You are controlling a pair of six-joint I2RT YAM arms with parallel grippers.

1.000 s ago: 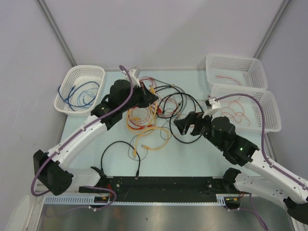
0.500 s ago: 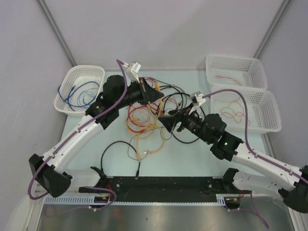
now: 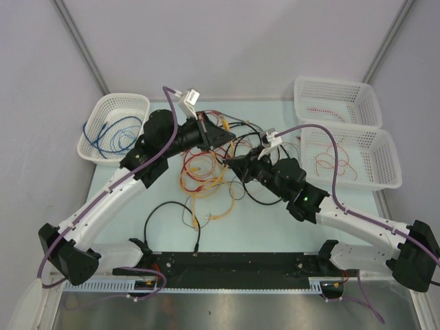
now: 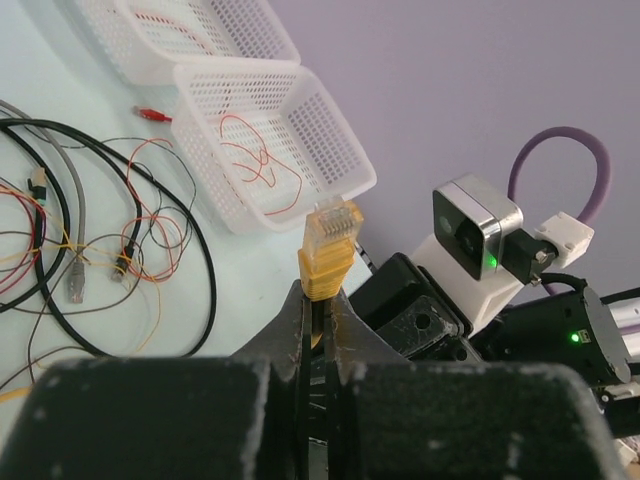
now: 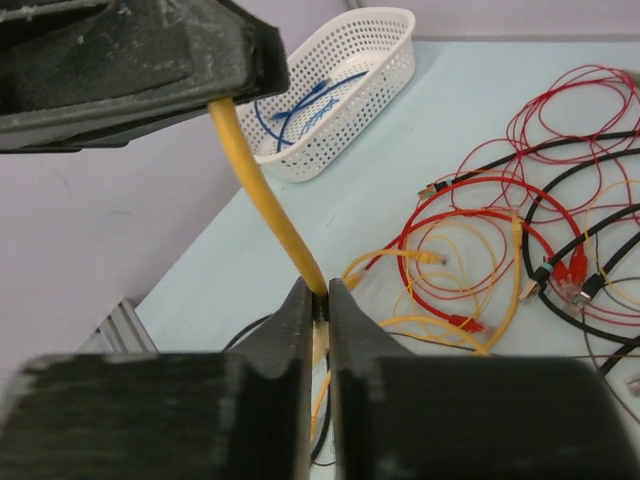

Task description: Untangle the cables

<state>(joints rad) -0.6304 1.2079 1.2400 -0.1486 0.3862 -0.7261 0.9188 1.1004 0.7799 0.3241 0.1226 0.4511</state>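
The far basket point(image 3: 331, 104) stands outward of my right gripper, to the right in the top view, so I need to carry the yellow cable over it, clear of the tangle, and release the cable.
The cables point(image 3: 206, 175) lie tangled mid-table: red, yellow and black loops crossing one another. My left gripper point(image 3: 224, 137) is raised over the tangle and shut on the plug end of a yellow cable point(image 4: 330, 250), which sticks up from between the fingers point(image 4: 350, 320). Just below it, my right gripper point(image 3: 234, 165) is shut on the same yellow cable point(image 5: 262, 190), a short way down from the left gripper. In the right wrist view the yellow cable runs from the left gripper's black body straight into my right gripper point(image 5: 326, 290). Red loops point(image 5: 480, 200) lie on the table beyond.
A white basket point(image 3: 96, 148) at the left holds a blue cable. Two white baskets point(image 3: 337, 86) point(image 3: 385, 172) stand at the right, with thin red wire in them. A separate black cable loop point(image 3: 165, 206) lies near the front rail point(image 3: 234, 265).
My right arm has swung left to the left gripper and closed on the yellow cable. The left gripper has lifted slightly, still gripping the plug.
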